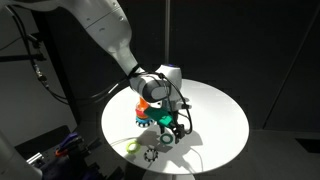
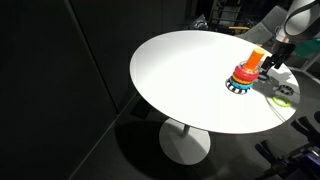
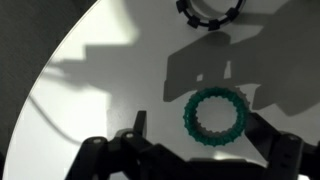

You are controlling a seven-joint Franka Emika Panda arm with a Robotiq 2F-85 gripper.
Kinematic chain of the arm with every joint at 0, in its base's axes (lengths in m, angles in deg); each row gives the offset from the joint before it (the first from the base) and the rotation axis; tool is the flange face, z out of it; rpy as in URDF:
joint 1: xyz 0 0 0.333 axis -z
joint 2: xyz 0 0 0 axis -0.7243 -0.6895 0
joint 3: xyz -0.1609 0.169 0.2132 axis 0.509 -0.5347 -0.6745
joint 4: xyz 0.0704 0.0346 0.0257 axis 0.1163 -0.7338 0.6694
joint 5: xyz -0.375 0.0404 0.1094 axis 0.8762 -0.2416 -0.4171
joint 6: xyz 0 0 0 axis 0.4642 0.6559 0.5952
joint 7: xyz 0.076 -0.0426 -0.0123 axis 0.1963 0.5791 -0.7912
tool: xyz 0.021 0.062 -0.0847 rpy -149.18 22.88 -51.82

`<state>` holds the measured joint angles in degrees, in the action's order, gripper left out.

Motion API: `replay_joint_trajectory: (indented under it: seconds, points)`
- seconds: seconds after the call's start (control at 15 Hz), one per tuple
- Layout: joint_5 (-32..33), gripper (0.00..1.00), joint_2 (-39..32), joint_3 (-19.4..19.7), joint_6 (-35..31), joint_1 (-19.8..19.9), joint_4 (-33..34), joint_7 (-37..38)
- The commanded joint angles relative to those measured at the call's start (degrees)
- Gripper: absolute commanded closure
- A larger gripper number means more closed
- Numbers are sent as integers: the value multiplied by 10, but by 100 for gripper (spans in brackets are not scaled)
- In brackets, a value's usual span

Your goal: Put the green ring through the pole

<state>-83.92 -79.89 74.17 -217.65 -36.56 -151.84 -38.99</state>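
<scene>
The green ring (image 3: pixel 214 117) is nearer one open finger, so my gripper should next go down around it, shifting slightly toward the right in the wrist view.
In the wrist view the green ring (image 3: pixel 214 117), dark teal with a toothed inner edge, lies flat on the white table. My gripper (image 3: pixel 198 120) is open, with one finger on each side of the ring and not touching it. In an exterior view the gripper (image 1: pixel 177 129) hangs low over the table, just beside the pole (image 1: pixel 143 104), an orange-red peg on a round blue-rimmed base. The pole (image 2: pixel 243 73) and the gripper (image 2: pixel 281 62) also show at the table's far side in an exterior view. The pole is out of the wrist view.
A black toothed gear-like ring (image 3: pixel 210 12) lies beyond the green ring; it also shows in an exterior view (image 1: pixel 151 156). A paler yellow-green ring (image 1: pixel 131 146) lies near the table edge, seen only in the exterior views (image 2: pixel 283 93). The round white table (image 2: pixel 180 70) stands among dark surroundings.
</scene>
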Motion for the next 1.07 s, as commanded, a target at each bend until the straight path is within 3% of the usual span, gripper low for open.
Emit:
replay_joint_trajectory:
  seconds: [0.0, 1.0]
  points:
    - [-2, 0, -18, -13, 3, 10, 28, 12]
    - [-2, 0, -48, -26, 9, 6, 50, 17]
